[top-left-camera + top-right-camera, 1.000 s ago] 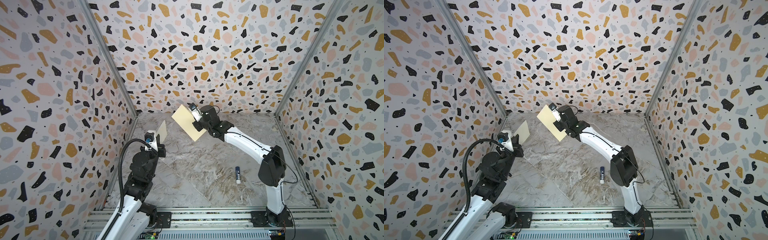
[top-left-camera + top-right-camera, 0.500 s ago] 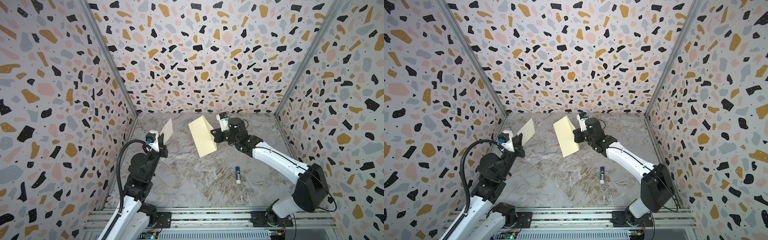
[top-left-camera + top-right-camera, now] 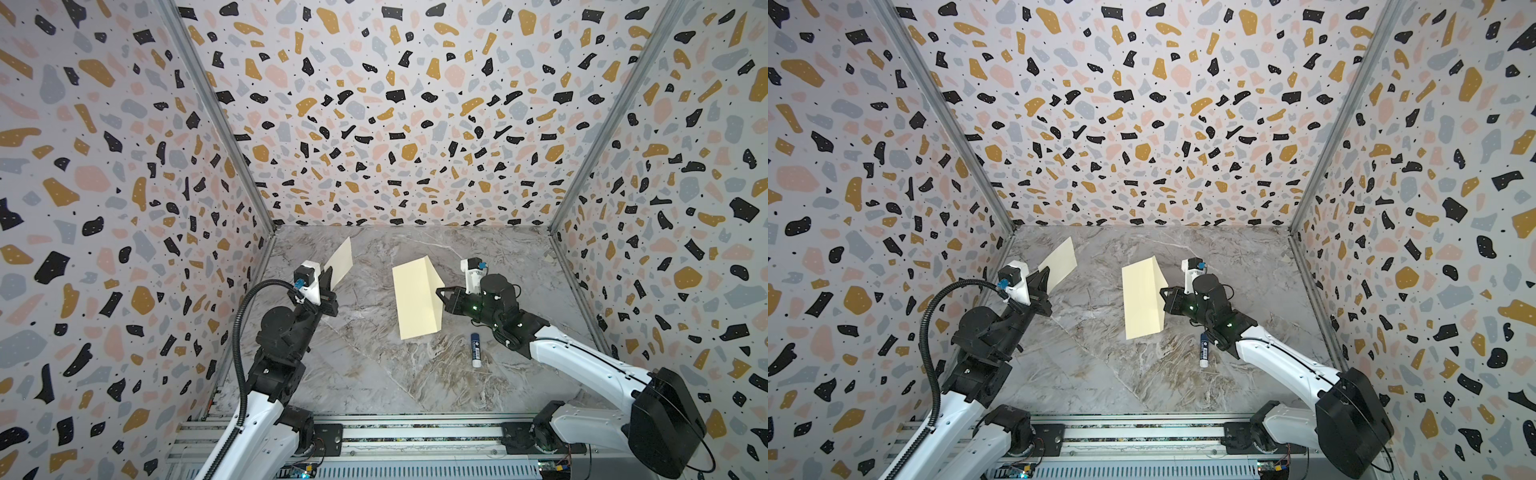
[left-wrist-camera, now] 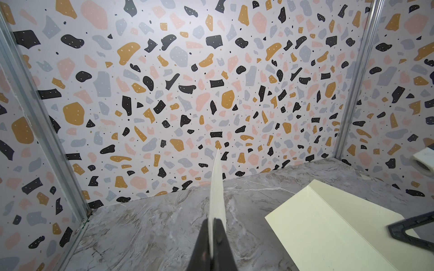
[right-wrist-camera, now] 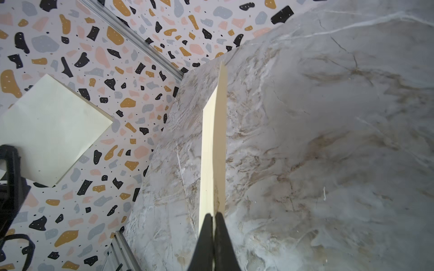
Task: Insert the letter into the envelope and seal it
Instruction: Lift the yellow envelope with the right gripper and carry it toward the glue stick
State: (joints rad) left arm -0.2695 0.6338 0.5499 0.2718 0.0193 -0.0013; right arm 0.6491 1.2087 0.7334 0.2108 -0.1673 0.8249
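My right gripper moves down and back next and releases the envelope there, since clear marble floor (image 3: pixel 429 348) beside the glue stick lies below and back from it.
My right gripper (image 3: pixel 440 295) (image 3: pixel 1165 293) is shut on the envelope (image 3: pixel 415 299) (image 3: pixel 1142 299), a pale yellow oblong held in the air by its folded-out flap over the middle of the marble floor. In the right wrist view the envelope (image 5: pixel 211 140) runs edge-on out of the shut fingers (image 5: pixel 206 234). My left gripper (image 3: pixel 328 276) (image 3: pixel 1044 276) is shut on the letter (image 3: pixel 341 262) (image 3: pixel 1061 259), a smaller pale sheet raised near the left wall. Only its plain face shows. The letter (image 4: pixel 217 183) stands edge-on in the left wrist view, well apart from the envelope (image 4: pixel 317 223).
A blue-and-white glue stick (image 3: pixel 476 351) (image 3: pixel 1203 350) lies on the floor beside the right arm. Terrazzo-patterned walls close in the left, back and right. A metal rail (image 3: pixel 374 432) carries both arm bases at the front.
The right arm has swung the envelope from the back towards the right and front, turning it more upright. The left gripper has shifted the letter slightly to the right.
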